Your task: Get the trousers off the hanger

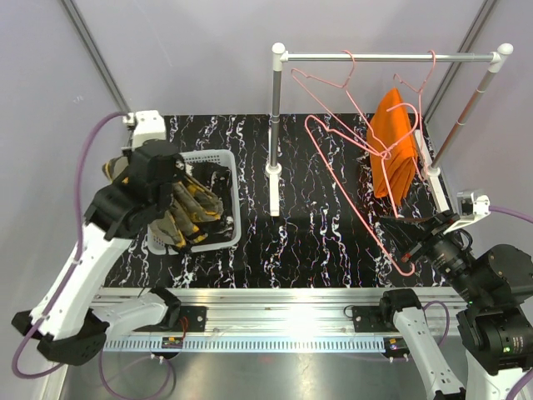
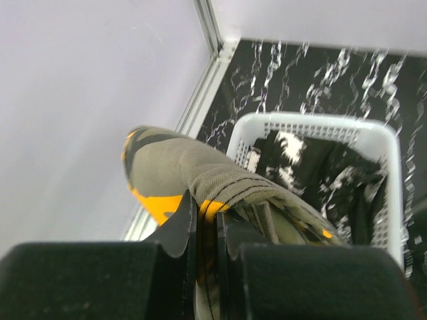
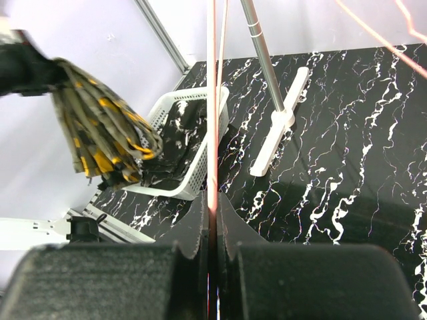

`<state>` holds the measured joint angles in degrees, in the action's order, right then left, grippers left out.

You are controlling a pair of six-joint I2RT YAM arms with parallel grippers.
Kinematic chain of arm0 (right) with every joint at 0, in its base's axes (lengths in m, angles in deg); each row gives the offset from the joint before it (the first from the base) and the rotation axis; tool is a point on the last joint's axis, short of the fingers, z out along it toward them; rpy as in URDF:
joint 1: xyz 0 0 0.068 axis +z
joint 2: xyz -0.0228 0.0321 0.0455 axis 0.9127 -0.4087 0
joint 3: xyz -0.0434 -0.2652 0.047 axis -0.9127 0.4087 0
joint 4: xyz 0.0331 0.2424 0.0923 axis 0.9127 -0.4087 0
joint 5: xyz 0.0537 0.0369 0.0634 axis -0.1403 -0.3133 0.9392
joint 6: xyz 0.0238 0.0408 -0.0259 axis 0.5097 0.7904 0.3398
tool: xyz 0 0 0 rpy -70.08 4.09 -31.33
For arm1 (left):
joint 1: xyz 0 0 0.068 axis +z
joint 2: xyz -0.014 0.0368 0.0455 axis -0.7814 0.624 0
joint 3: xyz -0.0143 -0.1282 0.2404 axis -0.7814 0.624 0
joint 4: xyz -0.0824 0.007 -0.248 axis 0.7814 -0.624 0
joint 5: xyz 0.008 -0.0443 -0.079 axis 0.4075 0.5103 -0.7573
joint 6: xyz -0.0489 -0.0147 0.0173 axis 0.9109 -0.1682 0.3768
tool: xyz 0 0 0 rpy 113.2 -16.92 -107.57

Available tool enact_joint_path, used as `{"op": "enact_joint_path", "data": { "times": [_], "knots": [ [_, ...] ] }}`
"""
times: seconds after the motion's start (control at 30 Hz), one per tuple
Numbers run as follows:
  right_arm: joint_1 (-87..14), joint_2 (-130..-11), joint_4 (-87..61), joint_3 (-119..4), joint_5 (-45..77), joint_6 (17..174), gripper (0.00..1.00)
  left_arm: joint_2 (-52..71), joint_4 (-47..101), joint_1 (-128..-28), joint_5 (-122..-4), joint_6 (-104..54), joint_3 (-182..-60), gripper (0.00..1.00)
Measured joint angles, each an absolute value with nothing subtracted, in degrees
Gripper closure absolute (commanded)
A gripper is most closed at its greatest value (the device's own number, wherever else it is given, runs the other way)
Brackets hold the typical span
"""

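My left gripper should next move down toward the basket's rim by the grey upright and let go of the camouflage trousers (image 1: pixel 193 212), which hang partly past the basket's side toward the wall.
My left gripper (image 1: pixel 172 197) is shut on the olive-grey camouflage trousers (image 1: pixel 193 212) with yellow patches and holds them above the white basket (image 1: pixel 235 200). In the left wrist view the fingers (image 2: pixel 181 223) pinch a fold of this cloth (image 2: pixel 180 163). The dark trousers (image 2: pixel 313 167) lie in the basket. The orange trousers (image 1: pixel 393 154) hang folded over a pink wire hanger on the rail (image 1: pixel 391 57). My right gripper (image 1: pixel 416 247) is shut on the wire of an empty pink hanger (image 1: pixel 405 268); the wire (image 3: pixel 212 100) runs up from between the jaws (image 3: pixel 212 207).
The clothes rack has a grey upright (image 1: pixel 275 108) on a white foot (image 1: pixel 273 192) mid-table and a slanted pole (image 1: pixel 466 104) at the right. Another empty pink hanger (image 1: pixel 333 87) hangs from the rail. The table edge and aluminium rail (image 1: pixel 266 321) run along the front.
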<state>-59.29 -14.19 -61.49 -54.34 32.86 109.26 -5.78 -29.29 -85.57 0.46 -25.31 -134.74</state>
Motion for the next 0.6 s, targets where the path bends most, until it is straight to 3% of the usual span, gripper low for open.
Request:
{"op": "enact_joint_path", "data": {
  "times": [0.3, 0.6],
  "knots": [
    [-59.29, -14.17, -61.49, -54.12, 32.86, 109.26, 1.00, 12.47, -25.31, -85.57, -0.85, -29.70, -131.68, 1.00],
    [-59.29, -14.17, -61.55, -53.47, 32.86, 109.20, 1.00, 33.58, -24.43, -83.93, -0.94, -30.75, -141.80, 1.00]
  ]
}}
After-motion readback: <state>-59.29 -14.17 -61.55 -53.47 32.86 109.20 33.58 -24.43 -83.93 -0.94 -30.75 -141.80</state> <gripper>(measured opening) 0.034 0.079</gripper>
